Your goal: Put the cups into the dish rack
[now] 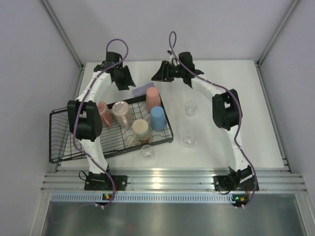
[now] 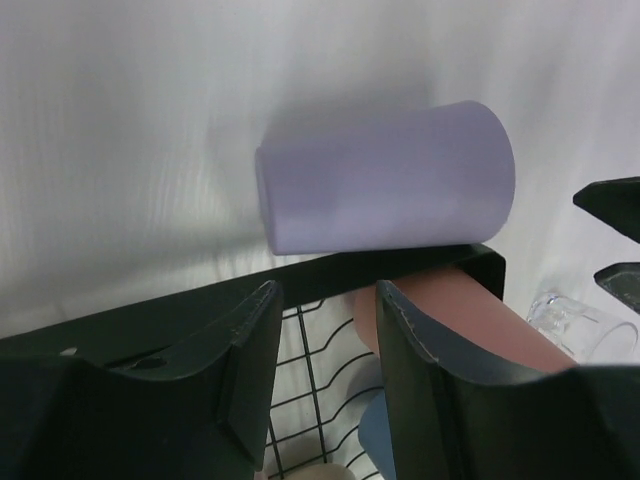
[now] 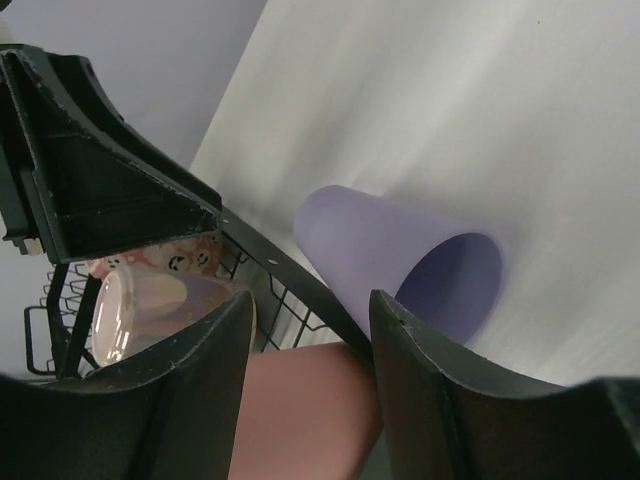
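The right gripper moves down toward the lavender cup's rim beside the rack next so its fingers straddle that side of the cup, since the cup's opening faces it.
The black wire dish rack (image 1: 59, 142) holds a salmon tumbler (image 1: 153, 97), a blue tumbler (image 1: 157, 118), a pink mug (image 1: 104, 114), a pale mug (image 1: 120, 113) and a cream mug (image 1: 140, 130). A lavender cup (image 1: 141, 90) lies on its side on the table, against the rack's far rim (image 2: 300, 275). My left gripper (image 1: 125, 83) hovers over that far rim, open and empty (image 2: 328, 290). My right gripper (image 1: 157, 76) hangs open just behind the salmon tumbler (image 3: 300, 410), which shows below its fingers, with the lavender cup (image 3: 400, 250) beyond. Three clear glasses (image 1: 190, 108) (image 1: 189, 140) (image 1: 147, 151) stand on the table.
The two grippers are close together over the rack's far right corner. The left gripper's body (image 3: 90, 170) fills the upper left of the right wrist view. A taller basket section (image 1: 56, 123) sticks out at the rack's left end, past the table's edge.
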Tool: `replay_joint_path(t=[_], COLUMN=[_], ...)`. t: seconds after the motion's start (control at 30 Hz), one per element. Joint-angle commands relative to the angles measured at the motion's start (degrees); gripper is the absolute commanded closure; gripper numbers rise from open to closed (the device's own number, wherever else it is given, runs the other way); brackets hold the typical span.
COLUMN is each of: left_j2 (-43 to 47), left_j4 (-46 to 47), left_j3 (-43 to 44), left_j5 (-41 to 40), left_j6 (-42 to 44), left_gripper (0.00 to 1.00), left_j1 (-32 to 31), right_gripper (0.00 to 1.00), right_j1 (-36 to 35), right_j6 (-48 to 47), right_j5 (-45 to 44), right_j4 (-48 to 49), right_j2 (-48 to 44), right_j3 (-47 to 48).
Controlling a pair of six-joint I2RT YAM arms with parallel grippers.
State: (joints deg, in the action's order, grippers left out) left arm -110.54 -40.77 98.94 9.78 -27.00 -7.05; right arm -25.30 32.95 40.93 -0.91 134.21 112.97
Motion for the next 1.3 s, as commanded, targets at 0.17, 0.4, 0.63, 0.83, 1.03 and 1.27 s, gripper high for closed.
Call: replay_joint_path(t=[0.17, 0.4, 0.63, 0.83, 1.03, 1.27], left_j2=[-8.28, -12.50, -14.87, -17.07, -19.71, -19.80], left_j4=[0.43, 0.52, 0.52, 0.52, 0.87, 3.94], left_j3=[6.62, 9.34, 10.48, 12.33, 14.79, 14.18], left_j5=[3.66, 3.49, 4.72, 6.56, 11.91, 17.02], left_j6=[0.55, 1.08, 1.34, 1.34, 0.46, 0.46], left_gripper=[0.51, 0.49, 0.49, 0.50, 0.52, 0.53], left_j1=[1.42, 1.78, 2.04, 2.13, 2.13, 0.99], right_gripper=[0.49, 0.50, 0.51, 0.54, 0.54, 0.72], right_j1=[0.78, -0.01, -0.98, -1.33, -1.24, -0.54], right_j6=[-1.40, 2.20, 6.07, 6.95, 5.64, 5.81], right_j5=[4.07, 4.25, 5.13, 4.69, 4.43, 3.81], right_j4=[0.38, 6.79, 11.54, 12.34, 11.45, 12.68], right_j2=[6.23, 10.01, 12.74, 14.23, 12.31, 10.02], right_j3=[4.89, 6.21, 7.79, 10.51, 9.04, 6.21])
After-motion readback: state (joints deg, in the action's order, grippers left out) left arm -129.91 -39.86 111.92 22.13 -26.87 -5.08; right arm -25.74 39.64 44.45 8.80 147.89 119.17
